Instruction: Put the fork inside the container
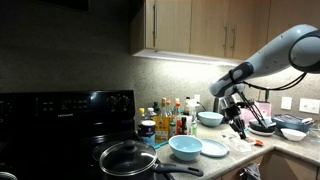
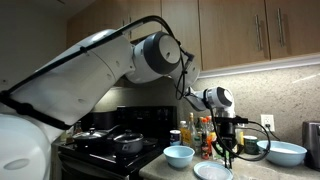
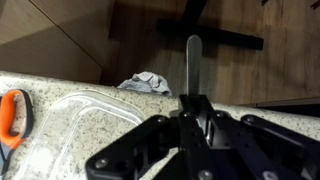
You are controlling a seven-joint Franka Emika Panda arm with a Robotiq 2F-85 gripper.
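My gripper will next move sideways over the clear plastic container and let go of the fork (image 3: 193,62), because the container is to my gripper's left in the wrist view.
My gripper (image 3: 195,108) is shut on the fork (image 3: 193,62), whose grey handle sticks out past the jaws in the wrist view. A clear plastic container (image 3: 78,118) lies on the speckled countertop, to the left of the gripper in that view. In both exterior views the gripper (image 1: 238,122) (image 2: 227,152) hangs pointing down a little above the counter, behind the plate. The fork's tines are hidden by the fingers.
A light blue bowl (image 1: 185,147) (image 2: 179,156) and a light blue plate (image 1: 213,148) (image 2: 213,171) sit near the counter's front. Bottles (image 1: 170,118) stand by the stove and a pan (image 1: 128,158) sits on it. More bowls (image 1: 293,132) (image 2: 285,152) stand nearby. An orange tool (image 3: 12,112) lies beside the container.
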